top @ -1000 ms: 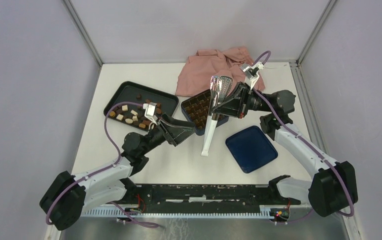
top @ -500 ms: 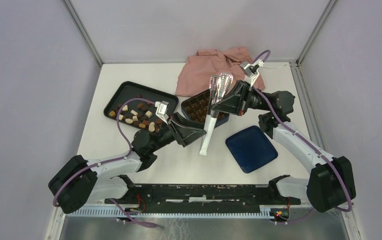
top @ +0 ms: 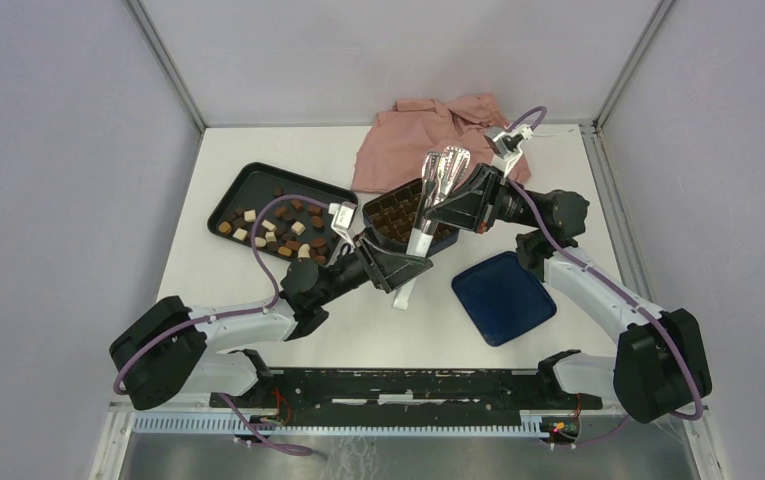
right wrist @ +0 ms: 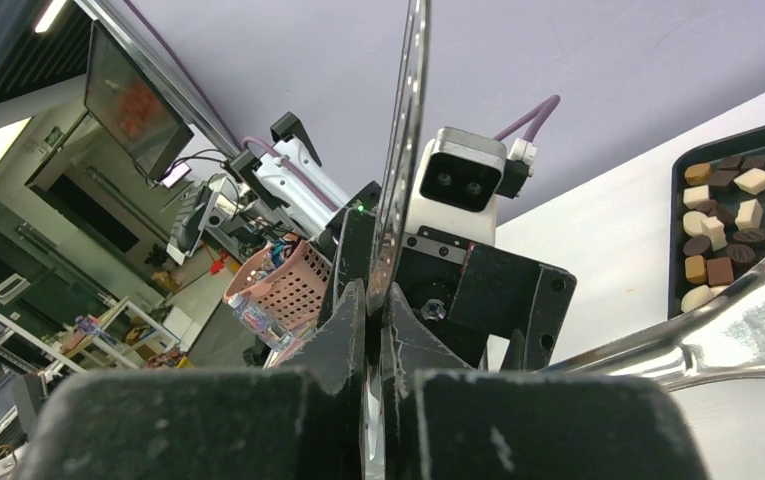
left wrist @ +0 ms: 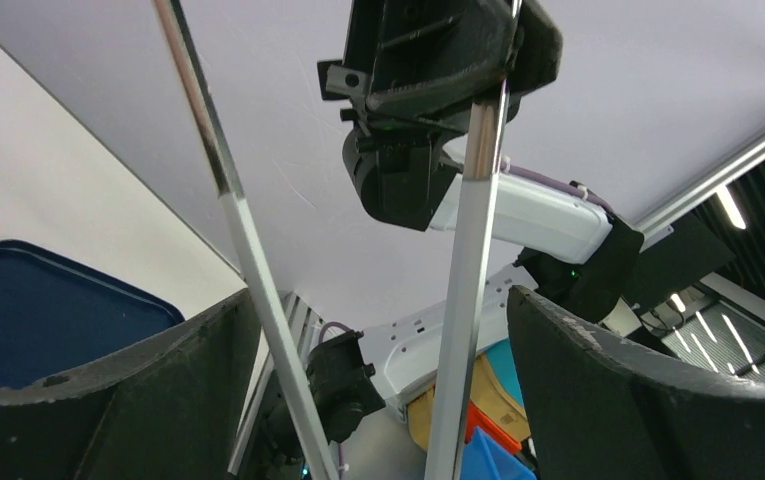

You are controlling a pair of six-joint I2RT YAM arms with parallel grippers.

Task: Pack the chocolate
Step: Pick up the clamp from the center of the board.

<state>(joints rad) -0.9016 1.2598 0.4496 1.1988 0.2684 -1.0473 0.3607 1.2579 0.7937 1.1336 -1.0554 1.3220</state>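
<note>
My left gripper will ease toward my right gripper and close onto both of the tongs' white arms, since they stand between its spread fingers.
Small brown, tan and cream chocolate pieces lie in the black tray; they also show at the right edge of the right wrist view. My right gripper is shut on one arm of the metal tongs, which stand tilted over the dark blue gridded box. In the right wrist view the fingers pinch that arm. My left gripper is open around the tongs' lower end. In the left wrist view both tong arms pass between its spread fingers, apart from them.
A dark blue lid lies on the table to the right of the tongs. A pink cloth is bunched at the back. The white table ends at grey walls on both sides.
My left arm has swung right from beside the black tray, bringing its open jaws around the tongs' lower end. The right gripper and tongs have barely shifted.
</note>
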